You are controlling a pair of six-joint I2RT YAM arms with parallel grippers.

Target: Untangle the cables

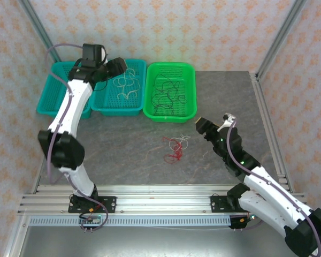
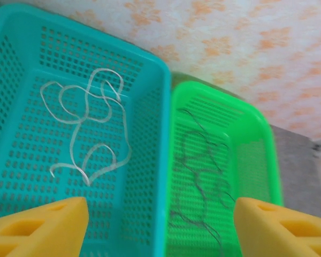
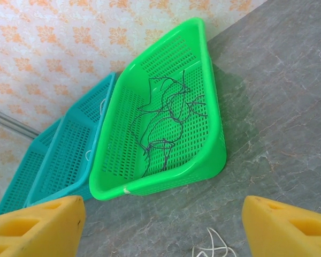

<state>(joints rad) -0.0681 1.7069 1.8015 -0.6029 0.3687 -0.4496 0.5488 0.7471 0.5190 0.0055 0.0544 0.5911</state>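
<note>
The left gripper brings its fingers back and down onto the white loop [image 1: 184, 140] next, since that loop lies below and back, partly across the red cable.
A small tangle of red cable [image 1: 173, 150] and white cable [image 1: 183, 140] lies on the grey table, in front of the green basket [image 1: 150, 113]. Black cables [image 1: 168, 92] sprawl inside that basket. White cables [image 1: 126, 83] lie in the middle teal basket [image 1: 115, 110]. My left gripper [image 1: 115, 67] hangs open and holds nothing, above the rims where the teal and green baskets meet; in its wrist view I see the white cables [image 2: 91, 128] and the black cables [image 2: 203, 171]. My right gripper [image 1: 209, 128] is open and holds nothing, right of the tangle, with a bit of white cable [image 3: 211, 247] between its fingers' reach.
A second teal basket [image 1: 49, 93] stands at the far left, partly behind the left arm. The three baskets line the back of the table against the patterned wall. Metal frame posts rise at both back corners. Bare grey table [image 1: 230, 96] stretches right of the green basket.
</note>
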